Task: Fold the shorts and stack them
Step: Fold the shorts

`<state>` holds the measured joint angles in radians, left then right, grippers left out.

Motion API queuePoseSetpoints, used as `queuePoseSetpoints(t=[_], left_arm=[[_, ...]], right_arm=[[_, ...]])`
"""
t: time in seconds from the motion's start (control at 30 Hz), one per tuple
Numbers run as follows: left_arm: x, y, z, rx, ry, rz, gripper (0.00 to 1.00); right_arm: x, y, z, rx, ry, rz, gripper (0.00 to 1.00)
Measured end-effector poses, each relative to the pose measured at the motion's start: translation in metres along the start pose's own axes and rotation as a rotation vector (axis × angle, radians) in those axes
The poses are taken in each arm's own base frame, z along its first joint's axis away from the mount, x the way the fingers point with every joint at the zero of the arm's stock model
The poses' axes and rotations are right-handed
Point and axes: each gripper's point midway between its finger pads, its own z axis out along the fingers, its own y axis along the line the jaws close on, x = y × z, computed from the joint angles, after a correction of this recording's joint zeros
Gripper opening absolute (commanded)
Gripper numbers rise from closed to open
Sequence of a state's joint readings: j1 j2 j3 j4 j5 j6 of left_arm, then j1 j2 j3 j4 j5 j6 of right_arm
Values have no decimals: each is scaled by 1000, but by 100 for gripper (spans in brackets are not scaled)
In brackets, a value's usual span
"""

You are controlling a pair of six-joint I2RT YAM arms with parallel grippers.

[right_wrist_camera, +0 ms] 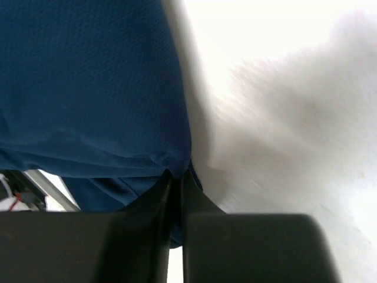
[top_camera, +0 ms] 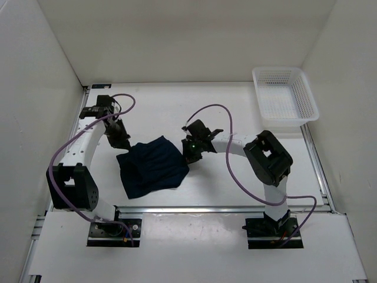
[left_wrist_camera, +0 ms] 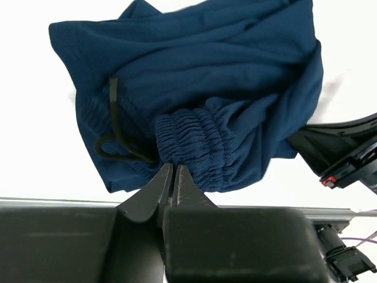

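Note:
The left gripper will next pull the shorts' waistband to the right in the top view, toward the middle of the table, and let go of it, because the shorts (top_camera: 151,166) lie off-center.
The dark navy shorts (top_camera: 151,166) lie bunched in the front left part of the table between my two arms. My left gripper (top_camera: 121,140) is shut on the gathered elastic waistband (left_wrist_camera: 197,141) at the shorts' left end; the thin dark drawstring (left_wrist_camera: 113,127) loops beside it. My right gripper (top_camera: 189,154) is shut on the fabric edge (right_wrist_camera: 171,162) at the shorts' right side. In the right wrist view the shorts (right_wrist_camera: 88,88) fill the left half. The cloth hangs slightly lifted between both grippers.
A white mesh basket (top_camera: 285,98) stands at the far right corner of the table. White walls close in the left, back and right. The table's metal front rail (top_camera: 224,208) runs just behind the arm bases.

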<state>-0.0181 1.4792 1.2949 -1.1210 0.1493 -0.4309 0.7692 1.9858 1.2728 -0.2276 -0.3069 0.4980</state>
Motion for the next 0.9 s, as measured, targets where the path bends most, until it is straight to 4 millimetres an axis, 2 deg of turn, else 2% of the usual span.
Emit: queuePoseSetpoints(t=[0.13, 0.27, 0.43, 0.57, 0.67, 0.73, 0.77, 0.83, 0.87, 0.9], left_arm=[[-2, -5, 11, 5, 37, 20, 10], [5, -26, 17, 25, 67, 80, 10], [13, -77, 24, 82, 91, 186, 10], [22, -128, 27, 148, 103, 273, 10], [32, -152, 20, 192, 120, 313, 10], [35, -156, 13, 202, 127, 318, 10], [34, -155, 10, 204, 125, 315, 10], [33, -149, 5, 198, 129, 301, 10], [33, -145, 2, 196, 128, 296, 10], [33, -140, 0, 191, 127, 288, 10]], right_arm=[[14, -8, -9, 28, -24, 64, 0], [21, -13, -40, 80, -102, 102, 0], [28, -28, -84, 183, -229, 152, 0], [50, -50, -118, 292, -292, 198, 0], [65, -61, -141, 352, -317, 220, 2], [69, -63, -156, 371, -343, 226, 13], [70, -63, -161, 375, -355, 230, 28], [70, -64, -168, 383, -369, 238, 45], [72, -65, -169, 391, -369, 241, 58], [73, -67, -170, 401, -365, 241, 61]])
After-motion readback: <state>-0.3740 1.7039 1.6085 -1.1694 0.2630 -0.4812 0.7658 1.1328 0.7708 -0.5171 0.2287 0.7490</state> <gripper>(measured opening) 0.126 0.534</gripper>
